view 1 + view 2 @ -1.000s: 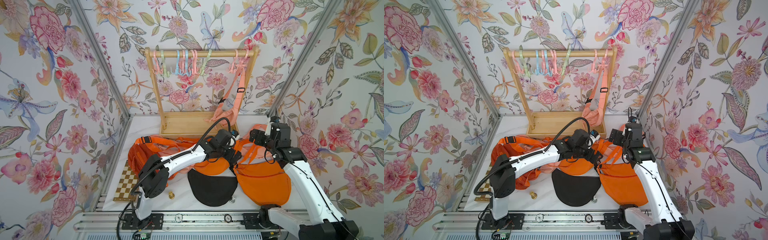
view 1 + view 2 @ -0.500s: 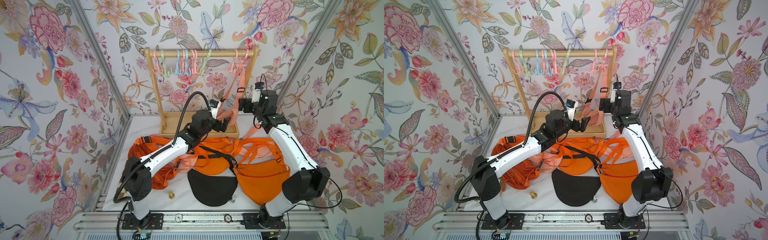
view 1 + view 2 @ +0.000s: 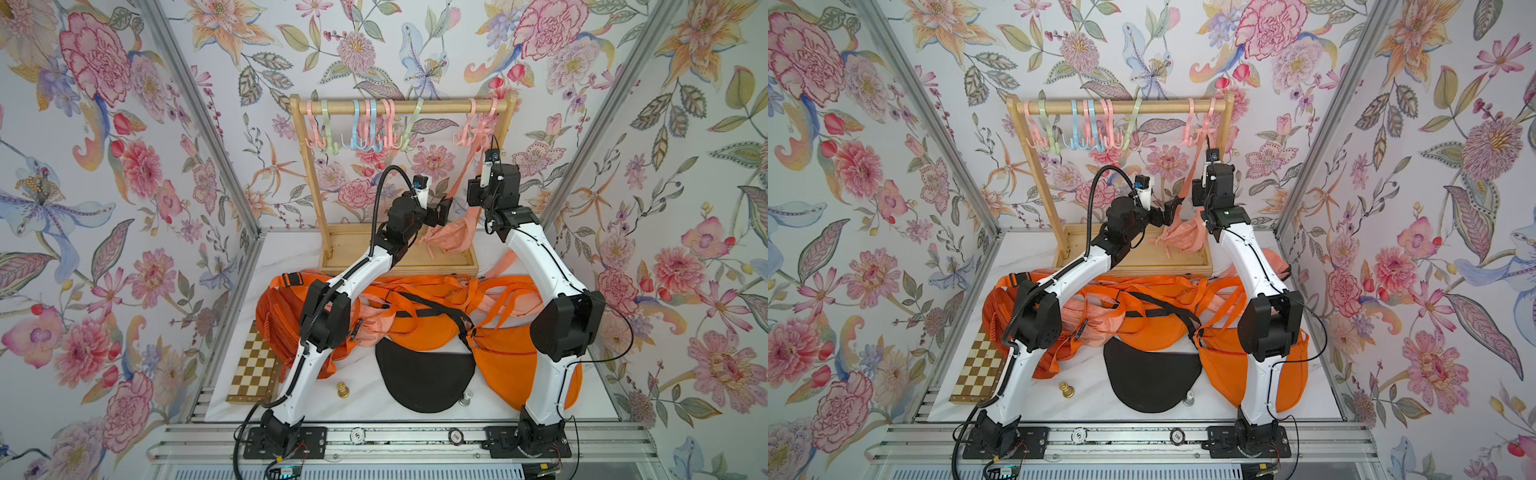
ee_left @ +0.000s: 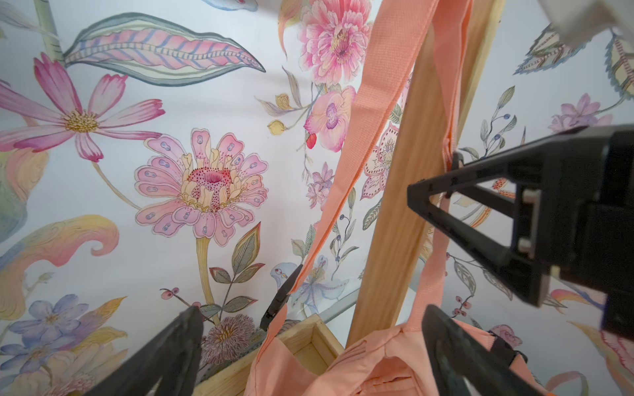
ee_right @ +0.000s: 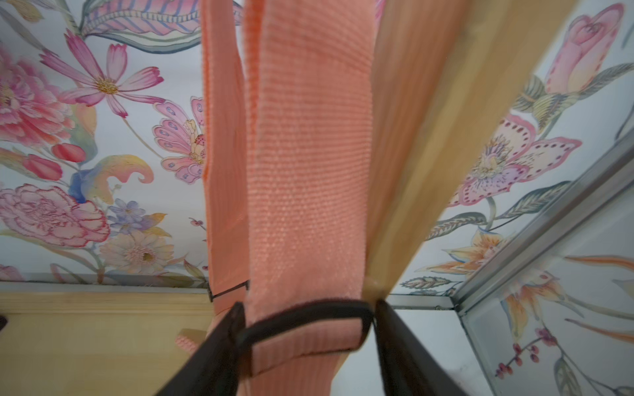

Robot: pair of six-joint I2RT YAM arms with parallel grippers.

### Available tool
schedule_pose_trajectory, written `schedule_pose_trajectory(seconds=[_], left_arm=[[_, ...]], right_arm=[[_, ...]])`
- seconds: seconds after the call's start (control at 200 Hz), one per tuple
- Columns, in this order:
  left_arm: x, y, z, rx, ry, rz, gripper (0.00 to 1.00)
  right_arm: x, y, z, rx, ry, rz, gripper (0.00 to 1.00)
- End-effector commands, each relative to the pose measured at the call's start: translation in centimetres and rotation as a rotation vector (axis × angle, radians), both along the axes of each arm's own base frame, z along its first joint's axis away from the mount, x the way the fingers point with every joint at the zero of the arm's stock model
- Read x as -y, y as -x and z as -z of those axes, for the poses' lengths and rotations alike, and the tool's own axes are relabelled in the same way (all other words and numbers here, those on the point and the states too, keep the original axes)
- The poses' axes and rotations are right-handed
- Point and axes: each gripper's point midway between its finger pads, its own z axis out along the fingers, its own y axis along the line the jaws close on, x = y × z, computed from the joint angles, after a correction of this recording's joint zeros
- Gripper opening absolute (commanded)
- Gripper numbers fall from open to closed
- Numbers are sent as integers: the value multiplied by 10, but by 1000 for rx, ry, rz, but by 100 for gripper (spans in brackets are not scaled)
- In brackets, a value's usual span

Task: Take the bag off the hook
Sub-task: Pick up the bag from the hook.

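The strap's slanting run hangs free, close to my open fingers. I need to move my left gripper back toward my base and slightly up next, and close on the strap there, above the pouch.
A peach bag hangs by its strap from a pink hook at the right end of the wooden rack. Its pouch rests low over the rack's base tray. My left gripper is open, one finger on each side of the pouch's top, not gripping it. My right gripper is shut on the strap at its black buckle, beside the rack's right post.
Other pastel hooks hang bare on the rail. Orange bags and a black pouch lie heaped in front of the rack's base. A chessboard and two chess pieces lie near the front edge.
Both arms rose from the orange pile to the hanging peach bag. The right gripper's jaws narrowed onto the strap. The left gripper stayed open.
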Motion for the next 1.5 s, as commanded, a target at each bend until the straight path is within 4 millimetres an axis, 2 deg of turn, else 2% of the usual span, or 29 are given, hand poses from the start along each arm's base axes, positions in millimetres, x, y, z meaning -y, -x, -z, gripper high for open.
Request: schedule_pose_trajectory(seconds=[0.0, 0.05, 0.105, 0.195, 0.32, 0.46, 0.606, 0.871, 1.066, 1.156, 1.246, 1.296, 1.416, 1.431, 1.456, 1.496], left_arm=[[3, -9, -3, 104, -28, -51, 100], [2, -15, 4, 121, -31, -72, 100], [4, -19, 8, 140, -29, -80, 100], [6, -22, 10, 171, -12, -84, 100], [13, -21, 13, 202, 8, -42, 100], [17, -17, 10, 215, -9, -6, 100], [15, -16, 4, 240, -17, -19, 100], [13, -15, -9, 273, 15, -8, 98], [11, -16, -8, 249, 34, -16, 96], [9, -15, -11, 244, 39, -19, 90], [8, -9, -19, 236, 47, 3, 79], [7, -2, -29, 235, 60, 24, 74], [-3, 24, -61, 224, 118, 78, 70], [-5, 27, -65, 225, 125, 85, 68], [-7, 35, -73, 226, 138, 101, 57], [-13, 47, -86, 232, 165, 122, 36]], right_arm=[[5, -4, -24, 90, -8, 69, 35], [4, -4, -26, 100, -7, 69, 23], [1, -3, -31, 112, -7, 57, 15], [-7, 2, -42, 130, -23, 12, 6], [-23, 14, -61, 170, -68, -93, 1], [-32, 29, -86, 214, -133, -178, 0], [-33, 41, -109, 258, -175, -222, 0], [-48, 62, -129, 278, -204, -347, 0], [-60, 73, -149, 308, -252, -437, 0], [-63, 83, -160, 322, -284, -468, 0], [-62, 96, -171, 338, -302, -469, 0], [-58, 104, -176, 350, -305, -457, 0], [-42, 124, -190, 360, -292, -394, 0], [-40, 126, -192, 361, -290, -386, 0], [-36, 130, -194, 362, -284, -372, 0], [-32, 138, -197, 363, -278, -356, 0]])
